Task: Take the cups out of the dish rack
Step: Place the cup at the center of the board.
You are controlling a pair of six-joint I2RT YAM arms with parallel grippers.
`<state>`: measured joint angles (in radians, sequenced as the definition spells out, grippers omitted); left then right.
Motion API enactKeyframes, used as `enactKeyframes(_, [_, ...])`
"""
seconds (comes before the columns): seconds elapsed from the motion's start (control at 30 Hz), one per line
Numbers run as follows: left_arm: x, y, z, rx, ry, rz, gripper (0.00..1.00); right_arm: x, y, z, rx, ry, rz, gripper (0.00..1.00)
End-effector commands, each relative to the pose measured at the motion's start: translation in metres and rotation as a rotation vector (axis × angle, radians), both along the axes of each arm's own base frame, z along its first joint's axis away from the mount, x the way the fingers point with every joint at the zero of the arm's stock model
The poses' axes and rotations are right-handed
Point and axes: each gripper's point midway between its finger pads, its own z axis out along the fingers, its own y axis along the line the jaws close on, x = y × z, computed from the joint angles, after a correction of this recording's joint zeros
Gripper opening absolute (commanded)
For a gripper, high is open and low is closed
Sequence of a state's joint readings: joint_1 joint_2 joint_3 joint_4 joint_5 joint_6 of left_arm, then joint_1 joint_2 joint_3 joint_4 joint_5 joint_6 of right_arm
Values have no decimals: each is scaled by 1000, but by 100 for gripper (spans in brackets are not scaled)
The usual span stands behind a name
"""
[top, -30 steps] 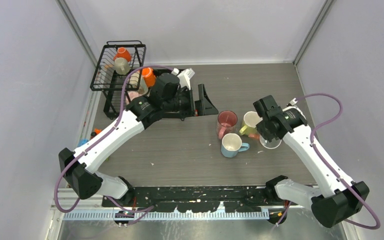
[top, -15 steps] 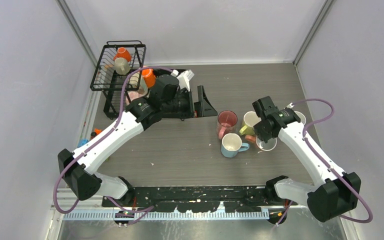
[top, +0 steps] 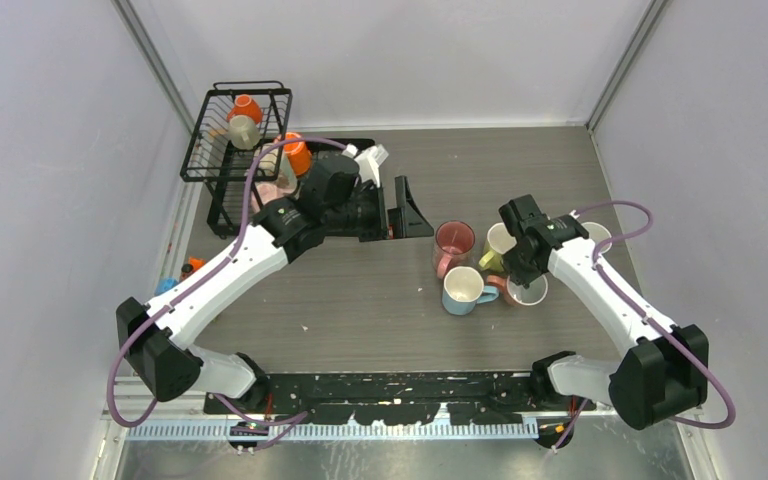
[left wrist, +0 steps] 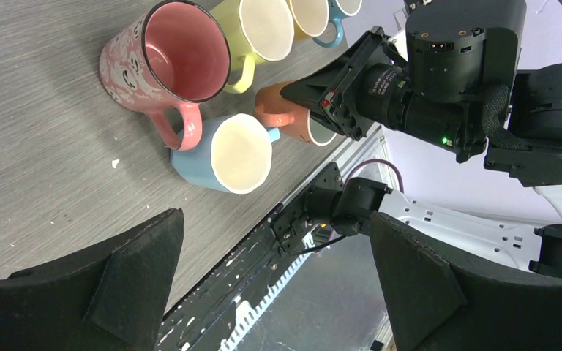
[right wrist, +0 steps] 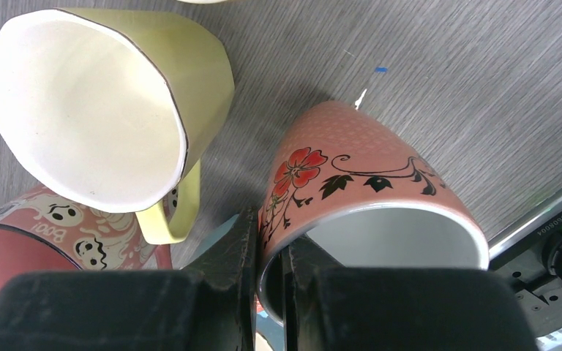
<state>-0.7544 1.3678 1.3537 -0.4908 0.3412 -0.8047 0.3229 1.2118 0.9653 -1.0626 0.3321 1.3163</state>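
The robot's right gripper should next move down and toward the light blue mug, then let go of the salmon floral mug's rim, because that mug still leans in its grip.
The black wire dish rack stands at the far left and holds several cups, among them an orange one, a beige one and another orange one. My left gripper hangs open and empty just right of the rack, its fingers spread wide. My right gripper is shut on the rim of a salmon floral mug, one finger inside and one outside. That mug sits low beside the yellow mug, pink ghost mug and light blue mug.
A light blue cup with a white inside stands behind the right arm. Small orange and blue items lie by the left wall. A black rail runs along the table's near edge between the arm bases.
My right arm has lowered the salmon floral mug beside the group of cups on the table. The left arm has shifted only slightly, still open.
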Motion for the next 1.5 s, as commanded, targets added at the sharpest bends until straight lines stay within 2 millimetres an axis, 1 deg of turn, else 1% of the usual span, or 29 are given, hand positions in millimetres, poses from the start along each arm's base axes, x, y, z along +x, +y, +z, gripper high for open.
enactKeyframes(0.0, [-9, 0, 19, -50, -42, -23, 100, 9, -4, 1, -9, -36, -36, 1])
enactKeyframes(0.37, [-11, 0, 17, -48, -37, -24, 100, 11, -3, -19, -11, 8, -37, 1])
enactKeyframes(0.53, [-11, 0, 16, -47, -37, -25, 100, 12, -3, -23, -13, 12, -36, 9])
enactKeyframes(0.6, [-12, 0, 15, -46, -36, -25, 100, 12, -3, -23, -9, 9, -32, 15])
enactKeyframes(1.03, [-12, -3, 13, -43, -32, -30, 100, 16, -1, -17, -7, -6, -15, 34])
enactKeyframes(1.2, [-13, -3, 12, -41, -33, -31, 100, 15, -1, -11, -6, -7, -8, 38])
enactKeyframes(1.47, [-15, -4, 12, -39, -38, -43, 100, 12, -4, 5, -6, -35, -6, 42])
